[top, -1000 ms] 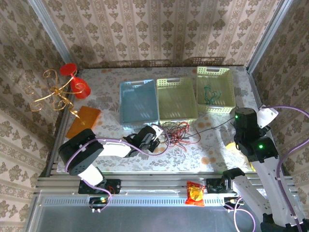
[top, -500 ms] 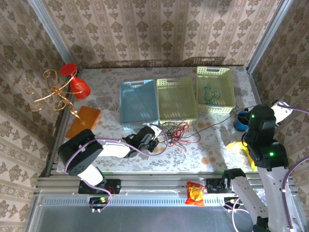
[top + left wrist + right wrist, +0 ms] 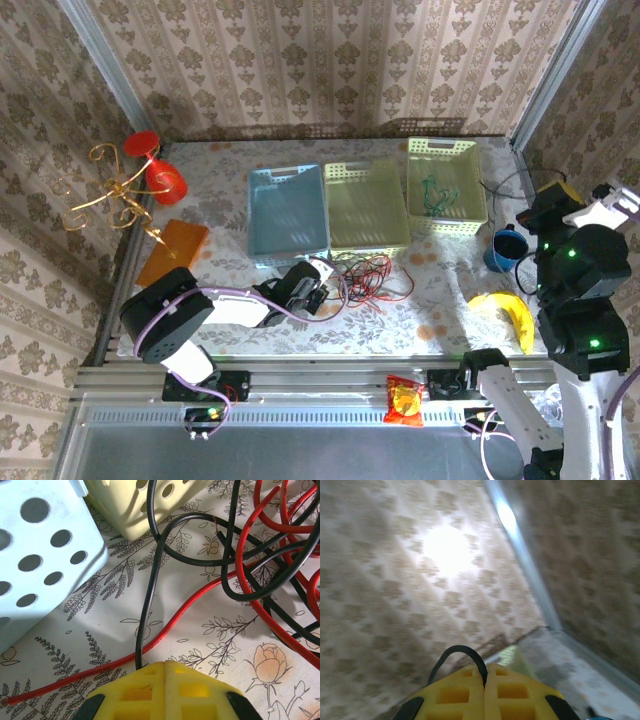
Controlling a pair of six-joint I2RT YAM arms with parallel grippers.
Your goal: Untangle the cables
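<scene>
The right gripper moves down and across past the basket of green cables next, over the middle cream basket (image 3: 367, 206), which stands empty, and releases the black loop.
A tangle of red and black cables (image 3: 368, 275) lies in front of the baskets. My left gripper (image 3: 316, 282) sits low at its left edge. In the left wrist view its yellow fingers (image 3: 165, 666) are shut on a black cable (image 3: 150, 595) that enters at their tip. A red cable (image 3: 185, 607) passes just beside them. My right gripper (image 3: 545, 200) is raised high at the far right and faces the wall. Its jaws (image 3: 485, 672) are shut on a loop of black cable (image 3: 455, 650). Green cables (image 3: 437, 195) lie in the right cream basket.
A blue basket (image 3: 288, 178) and two cream baskets (image 3: 366, 170) (image 3: 445, 148) stand in a row at the back. A blue cup (image 3: 502, 248) and a banana (image 3: 510, 312) lie below the right arm. An orange block (image 3: 172, 250) and a gold stand with a red goblet (image 3: 150, 175) are at the left.
My right arm has swung up and to the right, carrying its black cable off the table toward the wall. The left arm and the tangle have stayed put.
</scene>
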